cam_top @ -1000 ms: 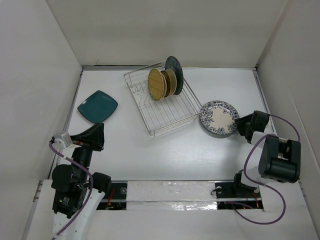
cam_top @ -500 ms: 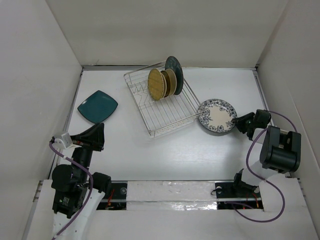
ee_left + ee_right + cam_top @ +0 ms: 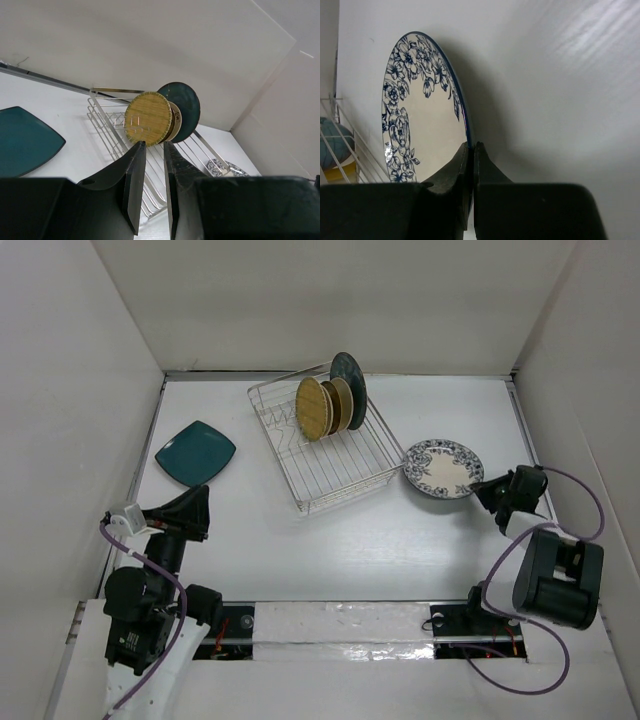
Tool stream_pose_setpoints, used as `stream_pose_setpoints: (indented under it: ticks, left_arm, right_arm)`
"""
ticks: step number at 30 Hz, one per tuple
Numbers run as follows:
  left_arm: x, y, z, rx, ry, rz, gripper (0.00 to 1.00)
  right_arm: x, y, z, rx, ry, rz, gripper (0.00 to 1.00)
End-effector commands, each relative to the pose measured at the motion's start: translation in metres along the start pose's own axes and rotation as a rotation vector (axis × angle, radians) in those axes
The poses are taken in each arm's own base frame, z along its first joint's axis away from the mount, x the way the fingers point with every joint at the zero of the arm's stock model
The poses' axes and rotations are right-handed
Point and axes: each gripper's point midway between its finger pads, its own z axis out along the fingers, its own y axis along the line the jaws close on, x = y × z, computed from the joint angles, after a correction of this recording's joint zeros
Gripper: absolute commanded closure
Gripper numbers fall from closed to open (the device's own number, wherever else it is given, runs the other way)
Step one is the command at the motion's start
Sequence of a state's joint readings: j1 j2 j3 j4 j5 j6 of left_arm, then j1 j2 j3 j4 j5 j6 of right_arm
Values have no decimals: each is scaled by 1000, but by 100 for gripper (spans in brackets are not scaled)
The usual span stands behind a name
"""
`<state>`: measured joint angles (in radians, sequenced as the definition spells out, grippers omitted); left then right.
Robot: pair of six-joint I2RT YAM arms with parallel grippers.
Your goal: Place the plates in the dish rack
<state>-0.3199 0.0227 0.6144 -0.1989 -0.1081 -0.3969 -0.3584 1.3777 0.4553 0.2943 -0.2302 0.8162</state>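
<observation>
I need to swing my right gripper up, then down to the dish rack's bare wires beside the gold-brown plate and release, since they lie to the gripper's left in the top view.
Tilted off the table to the right of the dish rack (image 3: 340,468), the large blue-and-white patterned plate (image 3: 442,468) has its right rim pinched by my shut right gripper (image 3: 484,487). The right wrist view shows the plate (image 3: 425,125) at a slant, its rim between the right gripper's (image 3: 472,145) fingers. A gold-brown plate (image 3: 312,408), a cream one (image 3: 340,403) and a dark teal round one (image 3: 349,375) stand upright in the rack. The teal rounded-square plate (image 3: 195,453) lies flat at the left. My left gripper (image 3: 203,512) hovers near it, narrowly open and empty, pointing at the rack (image 3: 107,135).
White walls close in the table on the left, back and right. The right arm's purple cable (image 3: 500,560) loops near the right wall. The rack's front half holds bare prongs.
My right gripper has shut on the patterned plate's rim. The plate has tipped up off the table and shifted slightly right. The left arm has not moved.
</observation>
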Motion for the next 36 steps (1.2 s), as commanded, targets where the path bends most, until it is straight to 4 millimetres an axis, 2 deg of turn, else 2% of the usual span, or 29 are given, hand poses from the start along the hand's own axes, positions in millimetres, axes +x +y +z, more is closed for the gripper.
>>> stream_pose_setpoints:
  ticks: [1, 2, 3, 9, 13, 15, 16, 17, 18, 19, 20, 21, 22, 23, 24, 25, 26, 27, 28, 29, 30, 31, 32, 33, 34, 35, 36]
  left_arm:
    - [-7, -8, 4, 33, -20, 6, 82]
    - [-7, -8, 4, 34, -17, 7, 82]
    - [-6, -8, 5, 34, -15, 7, 82]
    - [-3, -6, 6, 26, -2, 8, 82]
    - [-3, -6, 6, 22, -1, 8, 82]
    - [-2, -6, 7, 22, 3, 9, 83]
    - [-1, -6, 7, 22, 4, 9, 83]
    - [-2, -6, 7, 22, 3, 9, 83]
    - [-1, -6, 7, 21, 6, 9, 82]
    - [-2, -6, 7, 22, 4, 9, 83]
    - [-1, -6, 8, 20, 7, 9, 83]
    - [0, -5, 8, 17, 9, 11, 83]
    - [0, -5, 9, 15, 11, 10, 82]
    - [0, -4, 8, 13, 12, 10, 83]
    - [0, -4, 9, 11, 11, 9, 83]
    - [1, -4, 9, 10, 14, 11, 82]
    - [1, -4, 9, 10, 14, 11, 83]
    - [1, -4, 9, 9, 15, 11, 83]
    - [2, -3, 9, 9, 16, 10, 83]
    - [2, -4, 9, 10, 17, 10, 82]
    - [3, -4, 10, 11, 19, 10, 82]
    - [3, -4, 10, 10, 21, 9, 83]
    - [3, -4, 10, 11, 21, 9, 83]
    - [3, -4, 10, 11, 23, 9, 83]
    - [3, -3, 10, 9, 22, 6, 83]
    - [4, -3, 10, 8, 25, 8, 83]
    - [4, -3, 11, 5, 25, 8, 82]
  right_arm:
    - [-37, 9, -24, 47, -168, 7, 100]
    - [-46, 16, -30, 34, -201, -2, 100]
    - [-59, 32, -42, -8, -248, -16, 100]
    - [-95, 93, -84, -148, -378, -92, 100]
    - [-111, 129, -120, -248, -456, -124, 100]
    - [-116, 152, -142, -312, -489, -149, 100]
    - [-118, 176, -157, -373, -507, -182, 100]
    - [-116, 192, -166, -414, -508, -209, 100]
    - [-112, 207, -171, -443, -500, -232, 100]
    - [-100, 240, -185, -516, -475, -286, 100]
    - [-94, 255, -189, -540, -463, -310, 100]
    - [-88, 266, -180, -532, -444, -328, 100]
    - [-82, 279, -180, -542, -439, -363, 100]
    - [-70, 309, -194, -594, -440, -379, 100]
    - [-57, 320, -178, -577, -410, -408, 100]
    - [-48, 330, -172, -569, -392, -445, 100]
    - [-38, 363, -189, -636, -390, -461, 100]
    - [-30, 378, -189, -649, -379, -480, 100]
    - [-12, 387, -162, -615, -342, -541, 100]
    - [-2, 395, -154, -594, -323, -577, 100]
    - [2, 429, -174, -658, -338, -581, 100]
    - [24, 432, -142, -606, -295, -653, 100]
    - [31, 441, -136, -596, -290, -678, 100]
    - [30, 471, -154, -643, -316, -672, 100]
    - [37, 473, -145, -613, -306, -718, 100]
    - [54, 473, -117, -563, -289, -753, 100]
    - [60, 479, -112, -557, -289, -769, 100]
